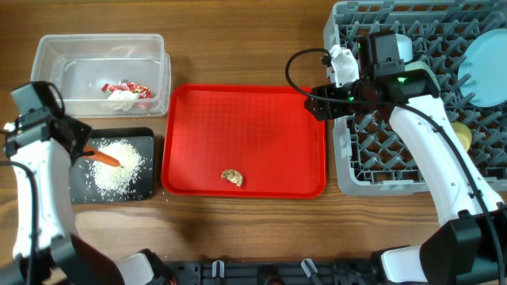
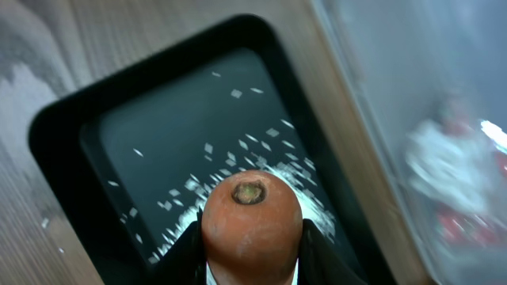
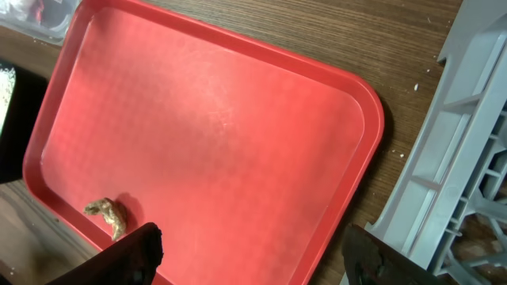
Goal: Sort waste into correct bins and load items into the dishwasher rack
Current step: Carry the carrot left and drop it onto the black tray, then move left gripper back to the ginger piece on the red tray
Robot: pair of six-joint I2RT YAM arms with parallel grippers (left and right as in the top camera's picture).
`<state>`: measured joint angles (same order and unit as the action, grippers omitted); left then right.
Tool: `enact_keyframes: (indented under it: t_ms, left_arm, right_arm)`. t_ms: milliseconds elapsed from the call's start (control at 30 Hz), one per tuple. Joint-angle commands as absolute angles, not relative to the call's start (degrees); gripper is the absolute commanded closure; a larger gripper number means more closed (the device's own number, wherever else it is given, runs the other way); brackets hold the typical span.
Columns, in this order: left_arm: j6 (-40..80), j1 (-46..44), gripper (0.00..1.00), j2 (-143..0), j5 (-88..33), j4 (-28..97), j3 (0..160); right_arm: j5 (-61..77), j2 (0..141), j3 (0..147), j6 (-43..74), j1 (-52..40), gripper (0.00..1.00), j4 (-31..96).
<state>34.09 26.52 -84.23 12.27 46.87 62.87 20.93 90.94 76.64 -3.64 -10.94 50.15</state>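
The carrot still hangs above the black tray, so the robot's left gripper needs to move down and slightly back next, toward the black tray's bottom (image 1: 91, 182) (image 2: 154, 178) beside the rice, and release the carrot.
My left gripper (image 1: 83, 152) is shut on the orange carrot (image 1: 105, 159), just above the black tray (image 1: 79, 186) and its white rice (image 1: 120, 168). In the left wrist view the carrot (image 2: 252, 218) sits between my jaws over the tray (image 2: 63, 134) and scattered rice (image 2: 238, 146). The clear tub (image 1: 55, 47) holds the red wrapper (image 1: 131, 87) and the napkin (image 1: 120, 100). A brown scrap (image 1: 232, 177) lies on the red tray (image 1: 245, 119). My right gripper (image 1: 317, 103) is open and empty over the tray's right edge (image 3: 253, 261), far from the scrap (image 3: 109, 215).
The grey rack (image 1: 352, 166) stands at the right with a light blue plate (image 1: 487, 71) and a yellowish cup (image 1: 462, 136) in it. Its wall (image 3: 467, 150) lies close to my right gripper. Bowls and spoon are not visible.
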Motion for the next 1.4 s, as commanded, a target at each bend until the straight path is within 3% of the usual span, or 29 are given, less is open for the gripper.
enact_keyframes:
  t_ms: [0, 367, 500, 833, 967, 1167, 1367]
  left_arm:
    - [33.2, 29.9, 0.75, -89.8, 13.6, 45.7, 63.8]
    - [33.2, 31.4, 0.73, -101.6, 13.3, 44.1, 63.8]
    - [33.2, 31.4, 0.58, -101.9, 13.3, 44.1, 63.8]
    - [33.1, 31.3, 0.48, -98.8, 10.4, 46.2, 66.0]
    - [30.2, 29.8, 0.45, -93.7, 2.3, 46.9, 68.1]
    - [27.3, 19.9, 0.39, -87.7, -10.7, 47.7, 68.2]
    - [27.4, 3.7, 0.31, -88.7, -12.0, 50.5, 68.1]
  right_arm:
    - [20.5, 90.3, 76.4, -2.9, -10.9, 0.25, 50.2]
    - [20.5, 90.3, 76.4, -2.9, -10.9, 0.25, 50.2]
    - [20.5, 90.3, 76.4, -2.9, -10.9, 0.25, 50.2]
    - [20.5, 90.3, 76.4, -3.0, -10.9, 0.25, 50.2]
    - [20.5, 90.3, 76.4, -3.0, -10.9, 0.25, 50.2]
    - [20.5, 90.3, 76.4, -2.9, -10.9, 0.25, 50.0]
    - [20.5, 90.3, 76.4, -3.0, -10.9, 0.24, 50.0]
